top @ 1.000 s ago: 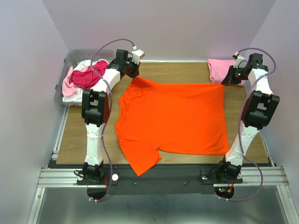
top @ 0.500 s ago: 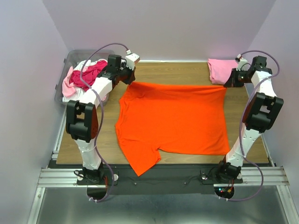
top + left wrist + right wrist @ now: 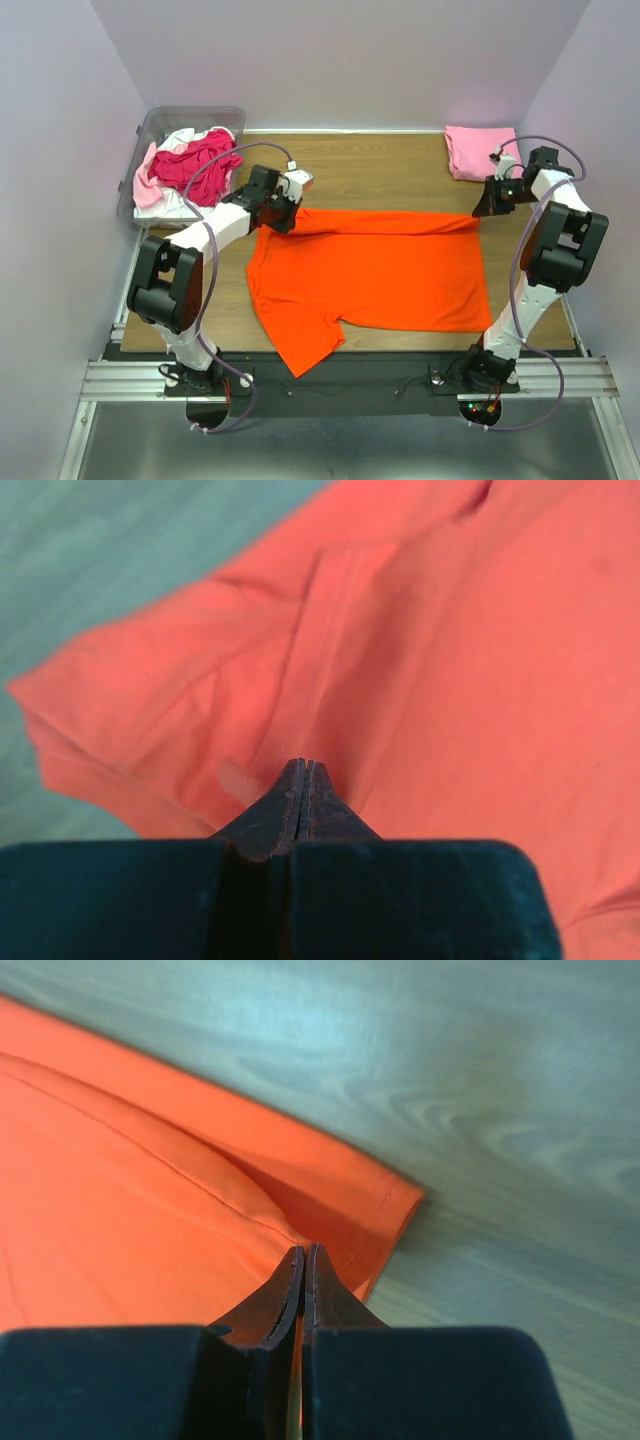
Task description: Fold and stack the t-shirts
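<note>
My left gripper holds the fold's corner, and the orange t-shirt's far edge is already turned over. My left gripper will go down a little next, back onto the t-shirt, and let go of the corner.
A bright orange t-shirt [image 3: 370, 275] lies spread on the wooden table, its far edge turned over toward the near side as a narrow fold. My left gripper [image 3: 285, 213] is shut on the far left corner of that fold, and my right gripper [image 3: 481, 208] is shut on the far right corner. In the left wrist view the closed jaws [image 3: 303, 765] press into orange cloth [image 3: 450, 660]. The right wrist view shows the closed gripper [image 3: 304, 1250] pinching the doubled hem [image 3: 330, 1200]. A folded light pink t-shirt [image 3: 475, 150] lies at the back right.
A clear plastic bin [image 3: 150, 125] stands at the back left, holding magenta [image 3: 195, 160], pale pink and white shirts. Bare wood [image 3: 380, 165] shows behind the orange shirt. One sleeve [image 3: 305, 345] hangs toward the table's near edge.
Both grippers have moved from the back of the table toward the near side, drawing the orange shirt's far edge over itself into a fold.
</note>
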You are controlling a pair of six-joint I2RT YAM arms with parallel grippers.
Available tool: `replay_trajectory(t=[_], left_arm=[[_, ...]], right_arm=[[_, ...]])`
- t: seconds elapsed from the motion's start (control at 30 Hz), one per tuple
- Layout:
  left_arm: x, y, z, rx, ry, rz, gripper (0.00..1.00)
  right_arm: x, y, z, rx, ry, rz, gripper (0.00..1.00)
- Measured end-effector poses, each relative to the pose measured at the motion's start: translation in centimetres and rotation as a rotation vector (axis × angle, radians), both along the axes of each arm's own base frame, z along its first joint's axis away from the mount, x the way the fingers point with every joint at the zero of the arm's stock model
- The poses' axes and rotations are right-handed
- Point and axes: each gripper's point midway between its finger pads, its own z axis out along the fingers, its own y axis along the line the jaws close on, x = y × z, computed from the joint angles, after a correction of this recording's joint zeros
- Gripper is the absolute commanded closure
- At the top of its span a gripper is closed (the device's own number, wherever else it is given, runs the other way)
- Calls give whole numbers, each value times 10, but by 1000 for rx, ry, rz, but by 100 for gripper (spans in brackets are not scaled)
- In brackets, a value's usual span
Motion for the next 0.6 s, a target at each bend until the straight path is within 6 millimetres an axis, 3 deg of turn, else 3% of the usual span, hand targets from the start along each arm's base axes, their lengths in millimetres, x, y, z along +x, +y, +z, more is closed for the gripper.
replay_trajectory(t=[0.1,0.3,0.6], left_arm=[[-17,3,-18,38,62,4,100],[-20,10,-32,79,93,23,100],[-23,15,-40,120,101,-8,100]], right_arm=[[-12,2,-15,-6,39,13,99],[-27,1,-31,-32,79,37,99],[-30,-3,-30,-65,79,46,99]])
